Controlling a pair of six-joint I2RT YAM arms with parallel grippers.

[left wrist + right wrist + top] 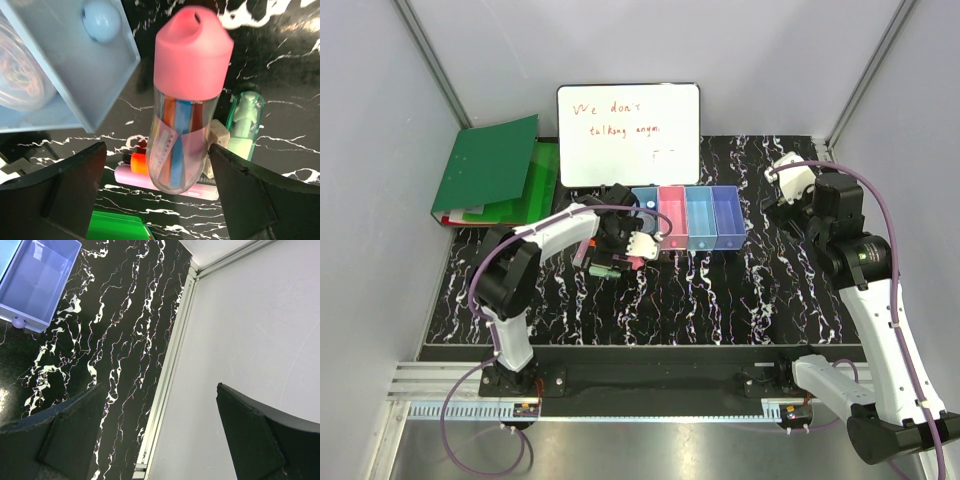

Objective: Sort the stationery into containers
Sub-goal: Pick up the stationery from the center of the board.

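Next, my left gripper should lower farther around the clear tube's body (179,150), then close.
My left gripper (157,147) is open, with a clear tube with a pink cap (187,95) lying between its fingers. A gap shows on the tube's left side. Below it lie a pink marker (150,182), an orange piece (138,162) and a pale green stick (245,122). The end light blue container (75,70) is just to the left, and a clear round piece (20,75) shows in it. From above, the left gripper (638,245) is by the row of containers (687,218). The right gripper (785,175) is open with nothing between its fingers.
A green folder (485,165) lies at the back left and a whiteboard (628,135) stands behind the containers. The right gripper (160,435) hangs over the table's right edge by the grey wall (250,330), with the purple-blue container (40,285) to its left.
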